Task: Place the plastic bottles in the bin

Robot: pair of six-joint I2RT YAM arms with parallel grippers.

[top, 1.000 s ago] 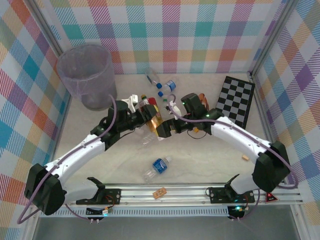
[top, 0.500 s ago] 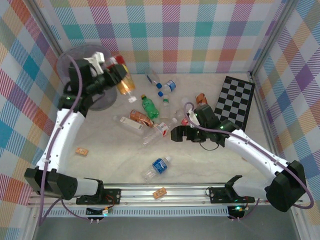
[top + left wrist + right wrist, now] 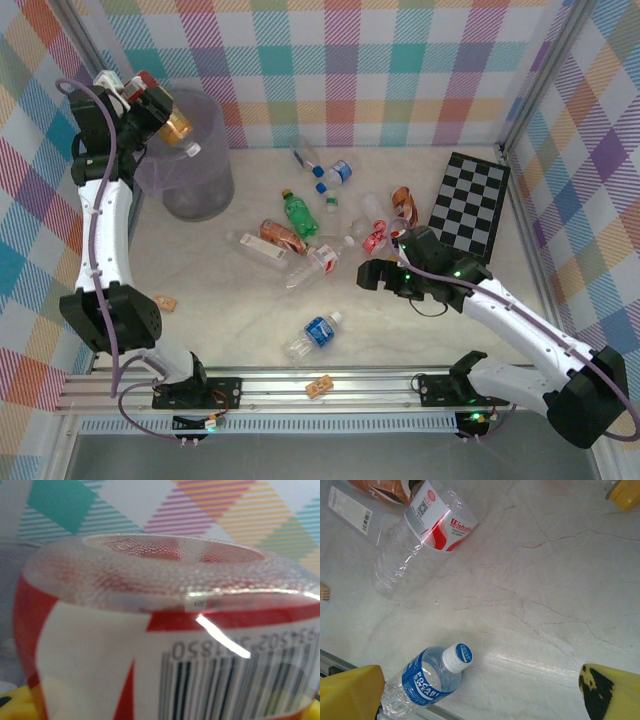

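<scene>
The amber bottle is still held slanted high above the bin's rim, so the left gripper will next tip, lower into the bin's opening (image 3: 203,126) below it and release.
My left gripper (image 3: 152,100) is raised at the far left and shut on an amber bottle (image 3: 177,126) with a red and white label. It holds the bottle over the rim of the translucent grey bin (image 3: 200,185). In the left wrist view the bottle's base and barcode label (image 3: 165,630) are very close to the camera. My right gripper (image 3: 376,274) hangs open over the table's middle right, with nothing between its yellow fingertips (image 3: 350,690). Below it lie a blue-labelled bottle (image 3: 427,682) and a clear bottle with a red and white label (image 3: 420,535). A green bottle (image 3: 298,212) lies among the others.
Several more bottles lie scattered from the table's middle to the back (image 3: 330,175). A checkerboard (image 3: 472,200) lies at the back right. Small wooden blocks sit at the left (image 3: 163,301) and on the front rail (image 3: 320,385). Plaid walls close in three sides.
The left arm swung from the table's middle up and left to the bin, carrying the amber bottle. The right arm drew back toward the near right, still open.
</scene>
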